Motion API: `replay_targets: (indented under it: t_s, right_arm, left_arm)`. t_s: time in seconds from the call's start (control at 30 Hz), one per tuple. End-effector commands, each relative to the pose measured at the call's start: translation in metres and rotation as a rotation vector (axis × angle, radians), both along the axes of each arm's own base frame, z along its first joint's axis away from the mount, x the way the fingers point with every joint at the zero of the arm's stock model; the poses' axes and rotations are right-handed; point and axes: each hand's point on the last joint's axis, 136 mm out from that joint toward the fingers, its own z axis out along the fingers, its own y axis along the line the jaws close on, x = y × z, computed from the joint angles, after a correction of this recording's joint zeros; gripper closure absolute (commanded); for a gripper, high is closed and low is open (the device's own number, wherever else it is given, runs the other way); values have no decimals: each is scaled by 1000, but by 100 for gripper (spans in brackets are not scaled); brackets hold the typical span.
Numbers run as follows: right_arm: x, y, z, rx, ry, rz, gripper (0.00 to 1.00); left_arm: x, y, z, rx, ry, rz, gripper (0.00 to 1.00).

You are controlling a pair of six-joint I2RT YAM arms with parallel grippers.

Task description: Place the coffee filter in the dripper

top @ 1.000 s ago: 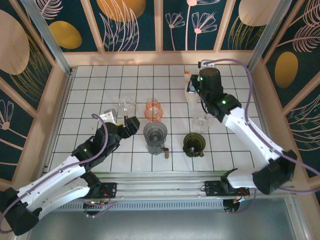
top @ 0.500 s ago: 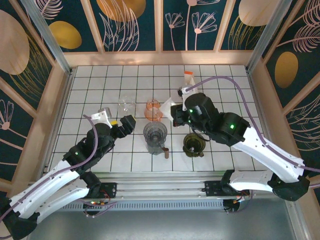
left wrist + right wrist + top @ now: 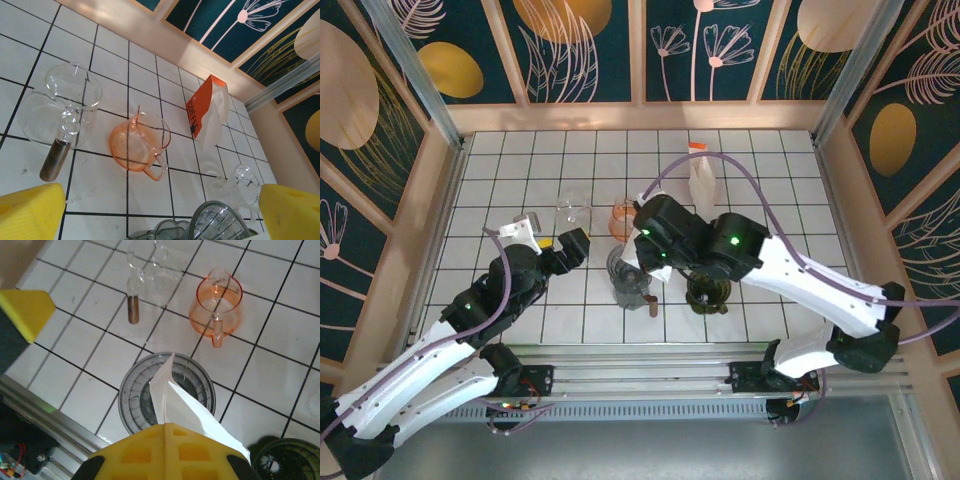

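Next, my right gripper will bring the white paper coffee filter down into the grey ribbed dripper's opening (image 3: 624,267) (image 3: 184,382) and release it there, since the filter still hangs above the dripper's rim.
A white paper coffee filter (image 3: 187,402) sticks out of my right gripper (image 3: 165,426), whose yellow pads are shut on its lower edge. It hangs directly over the grey ribbed dripper (image 3: 131,402), its tip pointing at the far rim. From above, the right gripper (image 3: 642,262) covers part of the dripper (image 3: 620,272) in the table's middle front. My left gripper (image 3: 570,245) stands open just left of the dripper with nothing between its yellow pads (image 3: 30,212); the dripper's rim (image 3: 220,225) shows low between them.
An orange pitcher (image 3: 625,215) and a clear glass carafe (image 3: 573,210) stand behind the dripper. A filter packet (image 3: 700,175) stands at the back. A dark green dripper (image 3: 708,290) sits right of the grey one; a clear glass dripper (image 3: 240,185) lies beyond.
My right arm has swung from the back right by the packet to the middle front, carrying the filter over the grey dripper. The left gripper has barely moved and stays open.
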Motion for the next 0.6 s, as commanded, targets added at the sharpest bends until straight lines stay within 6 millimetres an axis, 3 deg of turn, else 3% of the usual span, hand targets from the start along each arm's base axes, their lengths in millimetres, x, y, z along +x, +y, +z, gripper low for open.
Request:
replay_targets:
  t_s: [0.0, 0.57]
  right_arm:
    - [-1, 2, -1, -68, 12, 16, 100]
    - [15, 52, -37, -135, 82, 116, 100]
  left_arm:
    - [-1, 2, 12, 10, -29, -3, 1]
    - [-3, -1, 15, 8, -38, -26, 1]
